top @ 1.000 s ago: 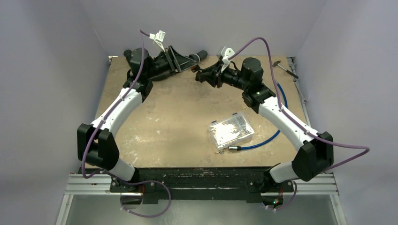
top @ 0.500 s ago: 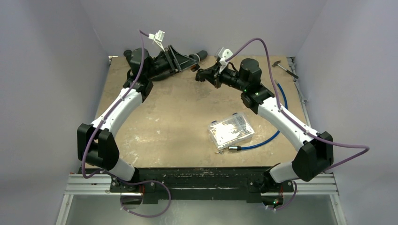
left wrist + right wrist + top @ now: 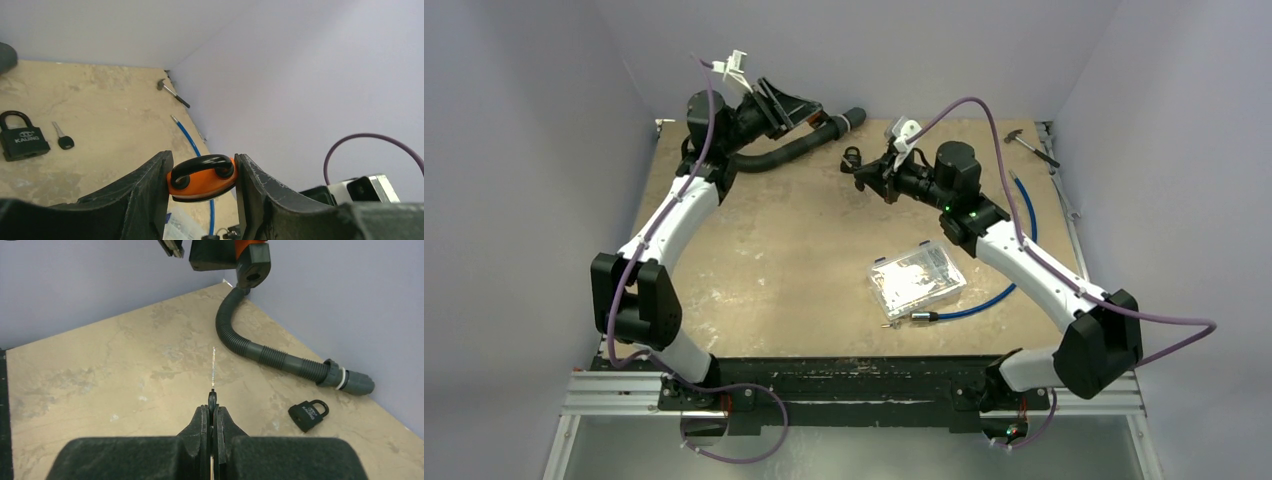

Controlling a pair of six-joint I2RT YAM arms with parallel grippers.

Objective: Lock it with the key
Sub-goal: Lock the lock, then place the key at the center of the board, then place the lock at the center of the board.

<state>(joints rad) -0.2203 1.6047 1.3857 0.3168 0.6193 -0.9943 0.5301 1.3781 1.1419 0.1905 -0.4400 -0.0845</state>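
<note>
The bare tabletop on the near side of the black padlock (image 3: 307, 415) is below my right gripper. My right gripper should lower the key onto that spot next and release it.
My left gripper (image 3: 202, 164) is shut on an orange padlock (image 3: 205, 184) with a black shackle, held in the air by the back wall (image 3: 816, 108). In the right wrist view that lock's dark end with a round hole (image 3: 252, 267) hangs at the top, well beyond the key. My right gripper (image 3: 213, 409) is shut on the black head of a key (image 3: 213, 365), whose thin blade points forward, edge-on, above the table (image 3: 861, 172). A black padlock (image 3: 307, 415) lies on the table. In the left wrist view a black-headed key (image 3: 62, 138) lies beside that black padlock (image 3: 22, 137).
A grey corrugated hose (image 3: 794, 150) curves along the back of the table. A clear plastic box (image 3: 916, 280) lies front right, with a blue cable (image 3: 1024, 225) looping round it. A small hammer (image 3: 1029, 143) rests in the back right corner. Walls close in three sides.
My left gripper has swung back left with the orange padlock, uncovering the hose. My right gripper has shut on the key and sunk slightly.
</note>
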